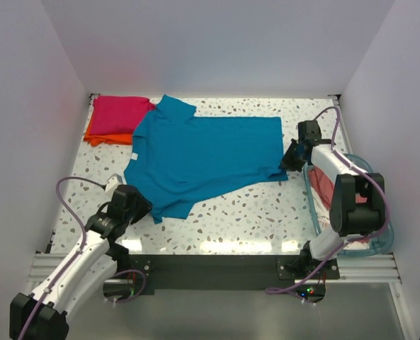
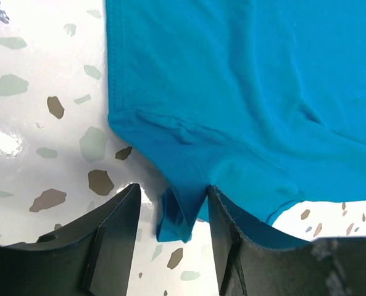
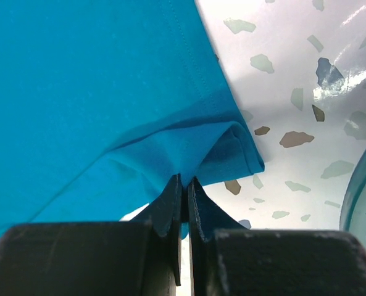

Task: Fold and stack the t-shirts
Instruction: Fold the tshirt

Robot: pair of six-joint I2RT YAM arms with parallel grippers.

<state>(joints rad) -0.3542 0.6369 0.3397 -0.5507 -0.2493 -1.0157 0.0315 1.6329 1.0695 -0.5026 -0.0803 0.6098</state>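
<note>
I will next shift my left gripper to the right in the wrist view and close it around the sleeve fold (image 1: 155,209) (image 2: 198,176), since that fold lies that way from the middle of my fingers.
A teal blue t-shirt (image 1: 202,152) lies spread flat across the middle of the table. My left gripper (image 1: 140,209) is at its near-left sleeve. In the left wrist view the gripper (image 2: 172,190) is open, with a fold of the teal sleeve (image 2: 232,92) hanging between the fingers. My right gripper (image 1: 289,161) is at the shirt's right hem corner. In the right wrist view it (image 3: 184,182) is shut on a pinch of the teal cloth (image 3: 78,92). A folded magenta pink t-shirt (image 1: 121,113) lies on an orange t-shirt (image 1: 100,137) at the back left.
A clear blue-tinted basket (image 1: 379,241) stands at the right edge behind my right arm, with a salmon pink t-shirt (image 1: 323,185) in it. Its rim shows in the right wrist view (image 3: 365,185). White walls close in the table on three sides.
</note>
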